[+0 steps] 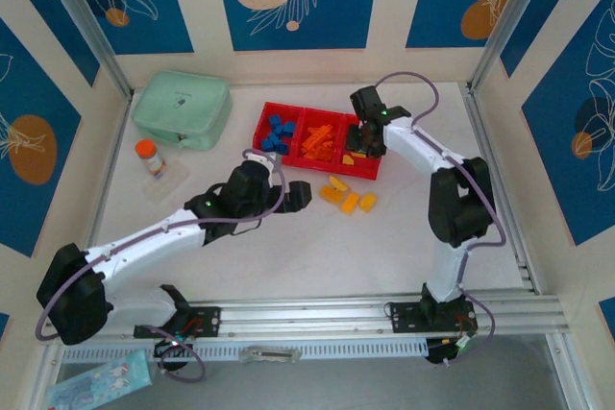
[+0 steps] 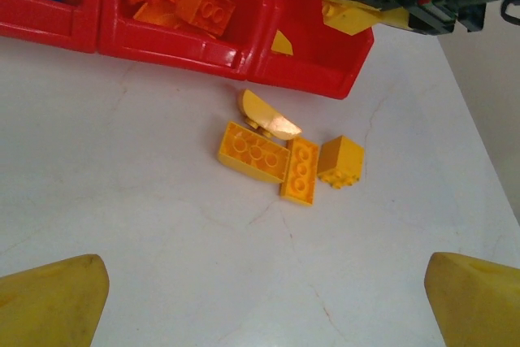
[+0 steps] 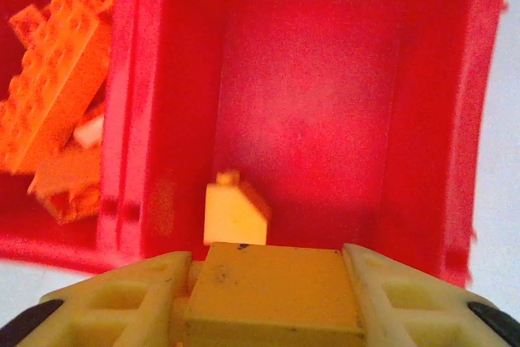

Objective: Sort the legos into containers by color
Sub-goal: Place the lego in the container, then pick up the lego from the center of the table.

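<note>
My right gripper lowers toward the bottom of the tray's section beside the small yellow piece next and releases the yellow block (image 3: 272, 294), since that section already holds yellow.
The red tray (image 1: 306, 161) holds blue legos (image 1: 279, 132) in its left compartment, orange legos (image 1: 322, 138) in the middle one and a small yellow piece (image 3: 234, 213) in the right one. My right gripper (image 1: 368, 141) hovers over that right compartment, shut on a yellow block (image 3: 272, 294). Several yellow legos (image 2: 253, 150) lie on the table just in front of the tray, among them a curved arch (image 2: 268, 119). My left gripper (image 1: 298, 194) is open, its fingertips (image 2: 53, 302) wide apart, a short way to the left of those pieces.
A mint-green rounded box (image 1: 183, 108) sits at the back left, with an orange-capped small bottle (image 1: 149, 156) in front of it. Wall panels enclose the table on three sides. The tray's low front wall (image 2: 179, 46) stands right behind the loose yellow pieces.
</note>
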